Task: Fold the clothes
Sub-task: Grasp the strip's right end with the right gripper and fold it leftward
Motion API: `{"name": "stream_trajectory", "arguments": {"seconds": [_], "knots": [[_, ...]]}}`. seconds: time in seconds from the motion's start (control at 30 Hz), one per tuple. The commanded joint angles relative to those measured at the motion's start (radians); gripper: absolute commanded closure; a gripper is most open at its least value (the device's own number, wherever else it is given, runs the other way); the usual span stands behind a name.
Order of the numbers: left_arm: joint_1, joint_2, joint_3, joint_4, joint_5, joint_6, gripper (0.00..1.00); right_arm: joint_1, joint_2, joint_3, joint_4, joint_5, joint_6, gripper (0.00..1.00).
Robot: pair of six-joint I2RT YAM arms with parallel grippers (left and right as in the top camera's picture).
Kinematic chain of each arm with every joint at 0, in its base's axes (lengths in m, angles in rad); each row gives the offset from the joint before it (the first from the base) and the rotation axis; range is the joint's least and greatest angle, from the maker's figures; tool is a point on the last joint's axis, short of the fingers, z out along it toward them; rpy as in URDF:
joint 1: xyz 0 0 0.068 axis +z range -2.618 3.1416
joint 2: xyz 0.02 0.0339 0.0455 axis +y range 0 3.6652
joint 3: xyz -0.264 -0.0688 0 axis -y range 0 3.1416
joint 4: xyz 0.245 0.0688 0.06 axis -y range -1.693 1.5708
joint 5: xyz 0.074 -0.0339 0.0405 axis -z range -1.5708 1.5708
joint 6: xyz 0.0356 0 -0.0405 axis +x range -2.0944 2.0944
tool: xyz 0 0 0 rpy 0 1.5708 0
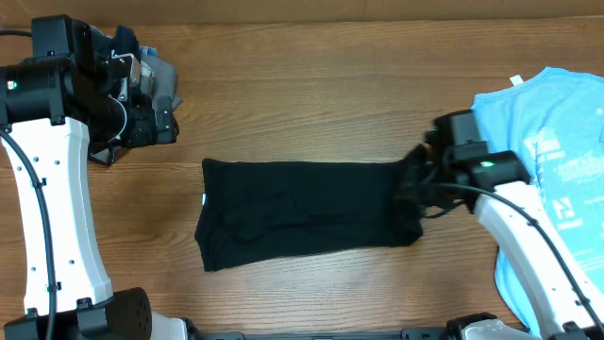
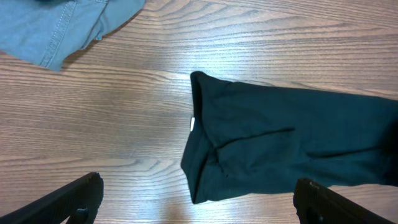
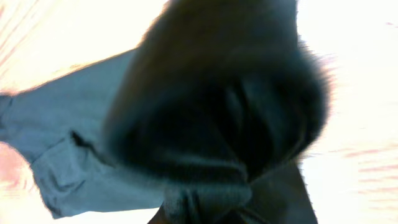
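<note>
My right gripper will next carry the black T-shirt's bunched end over the flat cloth toward the end with the label, because the T-shirt still lies long.
The black T-shirt (image 1: 302, 212) lies on the table folded into a long horizontal strip, its small white neck label (image 1: 205, 198) at the left end. It also shows in the left wrist view (image 2: 280, 140). My right gripper (image 1: 415, 194) is at the strip's right end, shut on bunched black cloth that fills the right wrist view (image 3: 217, 124); its fingers are hidden by the cloth. My left gripper (image 2: 196, 199) is open and empty, held high at the far left, away from the shirt.
A light blue printed T-shirt (image 1: 557, 161) lies at the right edge under the right arm. A grey-blue garment (image 2: 56, 25) lies at the back left near the left arm (image 1: 57, 142). Bare wood table (image 1: 311, 104) surrounds the strip.
</note>
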Motion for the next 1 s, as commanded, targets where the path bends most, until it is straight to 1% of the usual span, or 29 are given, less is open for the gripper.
{"name": "stream_trajectory", "arguments": {"seconds": [0.0,0.23,0.33,0.4,0.47,0.5,0.53,0.57,0.6,0.63,0.77,0.9,0.97], "knots": [[-0.002,-0.008,0.005,-0.003,0.015,0.008,0.00,0.094,0.066,-0.013,0.046,0.010,0.125,0.96],[-0.002,-0.008,0.005,-0.004,0.015,0.008,0.00,0.268,0.215,-0.013,0.183,0.011,0.195,0.96],[-0.002,-0.008,0.005,-0.004,0.015,0.008,0.00,0.304,0.236,-0.013,0.197,0.011,0.242,0.96],[-0.002,-0.008,0.005,-0.004,0.015,0.008,0.00,0.322,0.236,-0.013,0.206,0.010,0.245,0.96],[-0.002,-0.008,0.005,-0.004,0.015,0.008,0.00,0.339,0.236,-0.012,0.221,0.007,0.244,0.94],[-0.002,-0.008,0.005,-0.004,0.015,0.008,0.00,0.346,0.236,-0.012,0.225,0.007,0.244,0.91],[-0.002,-0.007,0.005,-0.003,0.015,0.008,0.00,0.351,0.236,-0.013,0.227,0.007,0.244,0.81],[-0.002,-0.007,0.005,-0.003,0.015,0.008,0.00,0.356,0.236,-0.012,0.229,0.003,0.243,0.67],[-0.002,-0.007,0.005,-0.003,0.015,0.008,0.00,0.357,0.236,-0.012,0.230,-0.009,0.238,0.56],[-0.002,-0.006,0.005,-0.003,0.015,0.008,0.00,0.357,0.236,-0.011,0.229,-0.026,0.222,0.51],[-0.002,-0.003,0.000,-0.001,0.015,0.008,0.00,0.351,0.205,-0.005,0.195,-0.030,0.210,0.51],[-0.002,-0.002,-0.041,0.013,0.015,-0.009,0.00,0.331,0.129,0.003,0.158,0.023,0.210,0.52],[-0.002,-0.002,-0.080,0.024,0.015,-0.031,0.00,0.308,0.097,0.003,0.142,0.043,0.212,0.61]]}}
